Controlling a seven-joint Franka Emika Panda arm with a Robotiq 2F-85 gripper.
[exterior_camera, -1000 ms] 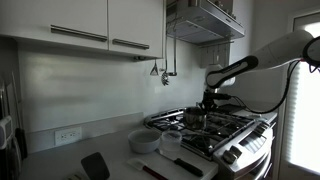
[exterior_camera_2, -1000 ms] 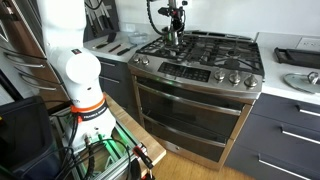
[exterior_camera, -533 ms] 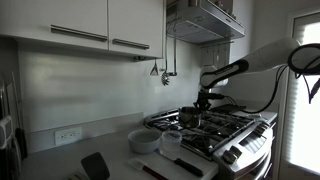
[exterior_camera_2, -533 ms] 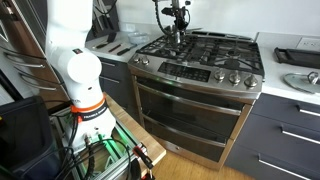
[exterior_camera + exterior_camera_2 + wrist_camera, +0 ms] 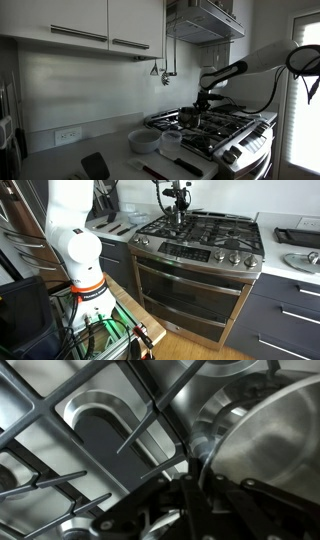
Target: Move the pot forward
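The pot's rim is held by my gripper's fingers, so my gripper needs to move the pot outward over the grates toward the wall behind the stove, and then open.
The small shiny steel pot is held in the air above the gas stove. In an exterior view it is a small grey shape under the arm. In the wrist view its bright inside fills the right side. My gripper comes down from above with its fingers on either side of the pot's near rim and shut on it. The gripper also shows in both exterior views.
Black grates cover the stove around the pot. A wide white bowl and a small clear plastic container sit on the counter beside the stove. A range hood hangs overhead. A tray lies on the far counter.
Between one second and half a second ago the gripper and pot shifted slightly across the stove. They have moved only a little since.
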